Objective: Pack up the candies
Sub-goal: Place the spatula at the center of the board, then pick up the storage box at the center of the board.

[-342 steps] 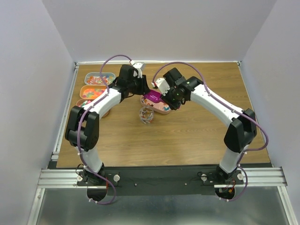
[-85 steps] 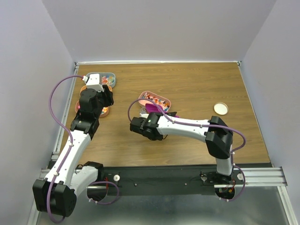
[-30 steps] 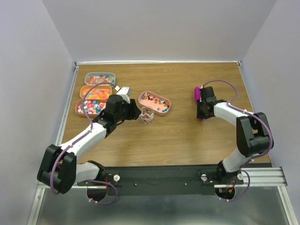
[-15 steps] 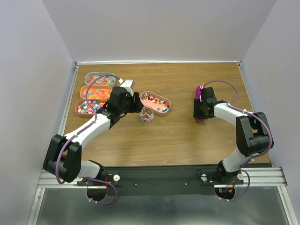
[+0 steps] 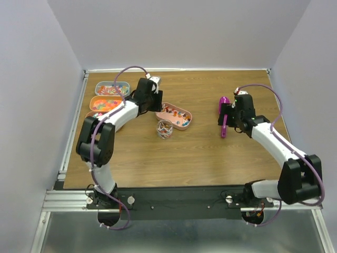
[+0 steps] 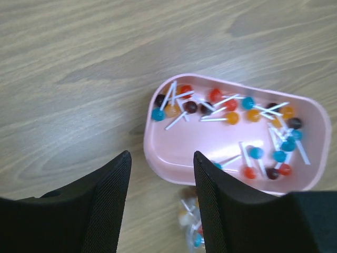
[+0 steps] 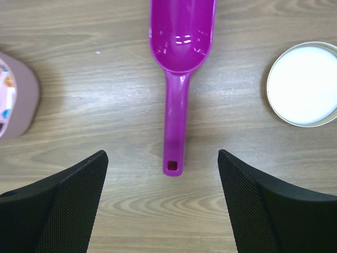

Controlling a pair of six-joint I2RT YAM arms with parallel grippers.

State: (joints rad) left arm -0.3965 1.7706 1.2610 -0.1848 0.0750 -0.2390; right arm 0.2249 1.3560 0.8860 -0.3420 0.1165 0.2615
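My left gripper should come down with its fingers open on both sides of the pink tray's rim farthest from the scoop, because that thin rim is below it and fits between the fingers.
Candies on white sticks lie in a pink tray (image 6: 174,153) (image 5: 185,124). A small clear container (image 5: 165,129) (image 6: 192,234) with a few candies in it stands just in front of the tray. My left gripper (image 6: 161,158) (image 5: 157,104) hovers open over the tray's left end, holding nothing. The magenta scoop (image 7: 179,63) (image 5: 224,120) lies flat on the table, handle towards my right gripper (image 7: 162,155) (image 5: 228,113). That gripper is wide open above the handle end and is not touching it.
Trays of other candies sit at the far left: a blue-rimmed one (image 5: 112,88), an orange one (image 5: 104,104), and a third (image 5: 89,115) mostly under my left arm. A round cream lid (image 7: 303,84) lies right of the scoop. The pink tray's edge (image 7: 16,95) shows left of the scoop.
My right gripper has opened, let go of the scoop and drawn back from it. My left gripper has moved from beside the clear container towards the back, over the pink tray's left end.
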